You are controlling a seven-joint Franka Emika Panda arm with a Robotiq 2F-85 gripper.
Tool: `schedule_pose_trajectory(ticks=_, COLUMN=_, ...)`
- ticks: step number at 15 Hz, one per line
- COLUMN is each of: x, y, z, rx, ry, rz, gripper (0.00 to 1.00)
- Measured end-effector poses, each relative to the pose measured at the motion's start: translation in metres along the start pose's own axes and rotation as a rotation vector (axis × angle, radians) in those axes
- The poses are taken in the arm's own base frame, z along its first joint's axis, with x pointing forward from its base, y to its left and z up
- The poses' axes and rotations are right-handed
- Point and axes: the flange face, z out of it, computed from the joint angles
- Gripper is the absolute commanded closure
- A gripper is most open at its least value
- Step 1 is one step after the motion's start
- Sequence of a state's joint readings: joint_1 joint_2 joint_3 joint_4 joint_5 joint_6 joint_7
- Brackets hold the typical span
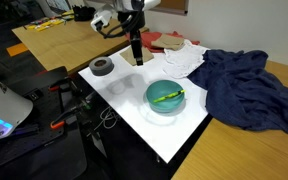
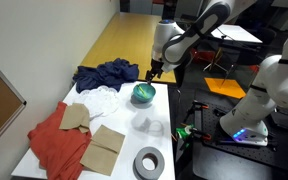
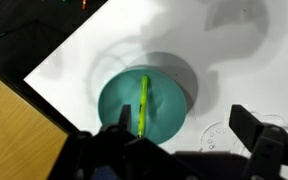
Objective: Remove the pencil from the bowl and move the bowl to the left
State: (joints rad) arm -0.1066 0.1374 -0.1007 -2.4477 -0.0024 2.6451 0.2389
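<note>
My gripper moves to its left in the wrist view and down into the bowl next, to straddle the pencil's middle (image 1: 168,97) (image 3: 142,110), which lies below and that way.
The teal bowl (image 1: 156,104) sits on the white table, and it shows in both exterior views (image 2: 142,98). The yellow-green pencil (image 1: 168,96) lies inside it. In the wrist view the bowl (image 3: 119,100) is below me with the pencil (image 3: 144,103) lying lengthwise across it. My gripper (image 3: 184,135) is open and empty, hovering above the table beside the bowl. One finger is over the bowl's near rim and the other over the edge of the white cloth. In the exterior views the gripper (image 1: 137,55) (image 2: 154,72) hangs higher than the bowl, off to one side of it.
A dark grey tape ring (image 1: 102,67) (image 2: 148,162) lies on the white table (image 1: 124,90). Shadows lie near the bowl. A dark blue cloth (image 1: 246,85), a white cloth (image 1: 184,55), a red cloth (image 2: 54,140) and cardboard pieces (image 2: 104,145) cover the far side.
</note>
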Motion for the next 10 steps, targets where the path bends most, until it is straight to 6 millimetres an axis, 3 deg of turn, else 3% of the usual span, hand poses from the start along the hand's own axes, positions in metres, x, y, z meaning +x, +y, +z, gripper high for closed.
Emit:
schedule_pose_trajectory(ticks=4, x=0.013, y=0.009, z=0.013, rx=0.004, ry=0.098, rz=0.012, gripper=0.0)
schedule_pose_trajectory(ticks=10, x=0.033, y=0.025, z=0.071, rx=-0.023, ry=0.106, rz=0.057, gripper=0.0)
